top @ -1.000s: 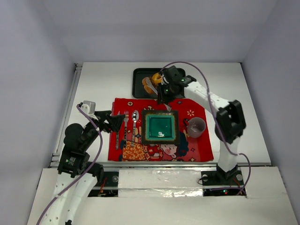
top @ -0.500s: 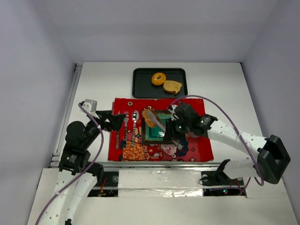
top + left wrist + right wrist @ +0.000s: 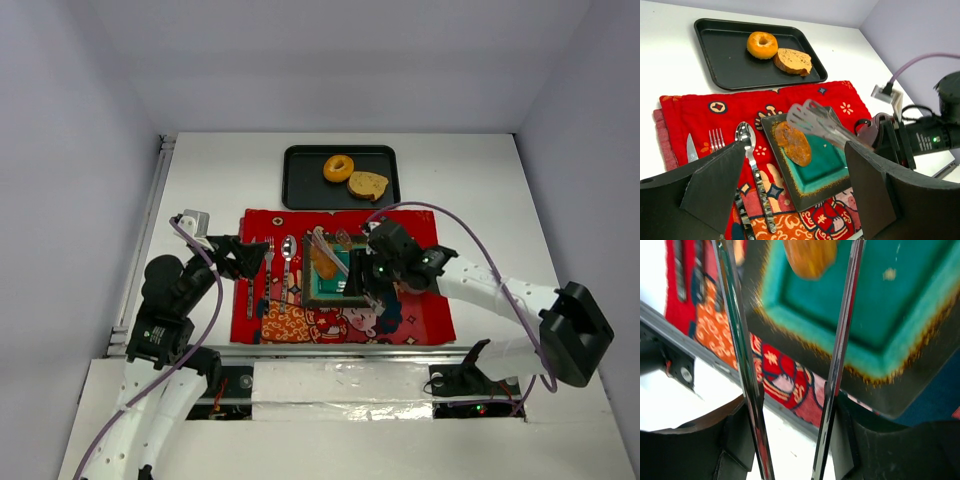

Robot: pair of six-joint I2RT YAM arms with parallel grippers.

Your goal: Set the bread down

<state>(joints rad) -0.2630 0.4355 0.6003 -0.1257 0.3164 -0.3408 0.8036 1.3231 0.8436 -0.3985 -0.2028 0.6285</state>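
Note:
My right gripper carries the spread tongs outward next and lowers them onto the ring doughnut [image 3: 338,167], which lies outward of the gripper, since the roll [image 3: 325,265] rests on the plate.
A brown oblong roll [image 3: 793,144] lies on the left side of the green square plate [image 3: 837,165], also seen in the top view as the roll [image 3: 325,265] on the plate [image 3: 345,290]. My right gripper [image 3: 375,275] is part open, holding metal tongs [image 3: 815,120], whose arms [image 3: 845,330] stand spread apart with the roll [image 3: 810,257] free beyond their tips. A ring doughnut [image 3: 338,167] and a toast slice [image 3: 368,184] lie on the black tray [image 3: 300,185]. My left gripper [image 3: 790,200] hangs open over the mat's left part, holding nothing.
A red patterned mat [image 3: 420,320] lies under the plate. Knife [image 3: 691,148], fork [image 3: 716,140] and spoon [image 3: 752,170] lie left of the plate. A grey cup [image 3: 418,272] stands to its right, close to my right arm. The table's front rail [image 3: 340,345] runs below the mat.
My right arm carried the roll in the tongs from the tray to the plate. The tongs have now spread and the roll lies on the plate. The left arm is still.

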